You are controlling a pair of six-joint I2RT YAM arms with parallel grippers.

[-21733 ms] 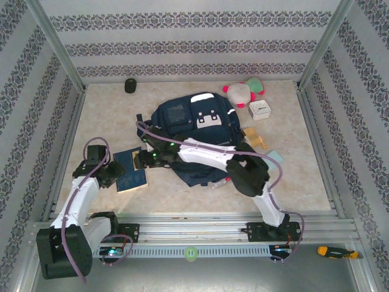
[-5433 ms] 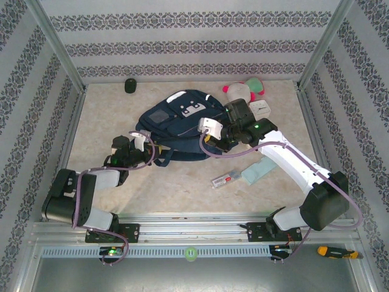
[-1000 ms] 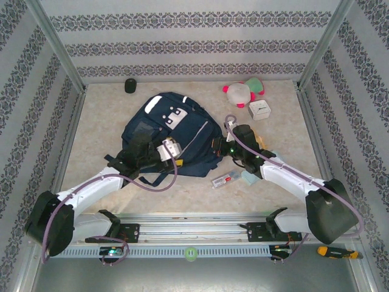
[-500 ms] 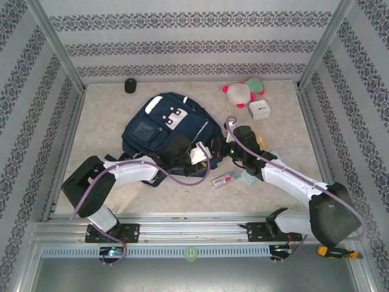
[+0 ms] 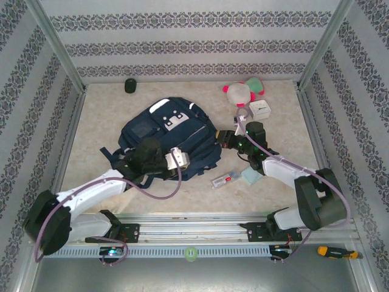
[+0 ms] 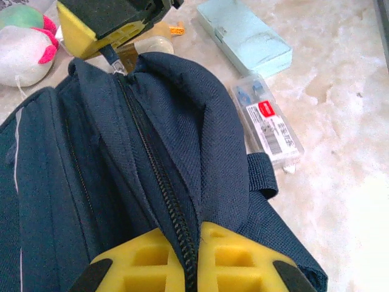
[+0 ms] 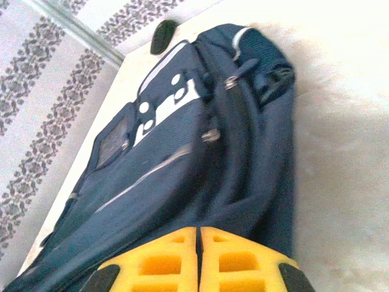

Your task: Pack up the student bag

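Observation:
My right gripper should pull the dark zipper pull outward, then release it, as the closed zipper runs from there to the fabric my left gripper holds.
The student bag (image 5: 159,129), navy with white buckle patches, lies flat in the middle of the table. My left gripper (image 5: 184,159) is at its near right edge. In the left wrist view its yellow jaws (image 6: 193,243) are shut on the bag's fabric (image 6: 200,152), with the closed zipper (image 6: 155,164) running between them. My right gripper (image 5: 222,139) sits at the bag's right corner. There its yellow fingers (image 6: 91,27) pinch the zipper pull (image 6: 119,62). In the right wrist view the jaws (image 7: 198,237) are pressed together against the bag (image 7: 182,140).
A clear plastic box (image 5: 222,180) and a light blue case (image 5: 250,176) lie just right of the bag. A plush toy (image 5: 243,91) and a white box (image 5: 259,109) sit at the back right. A small dark object (image 5: 130,85) rests at the back left.
My left gripper has shut on the bag's fabric at the zipper, and the left arm has shifted. The right gripper has moved slightly back and right, still shut. The bag has turned a little.

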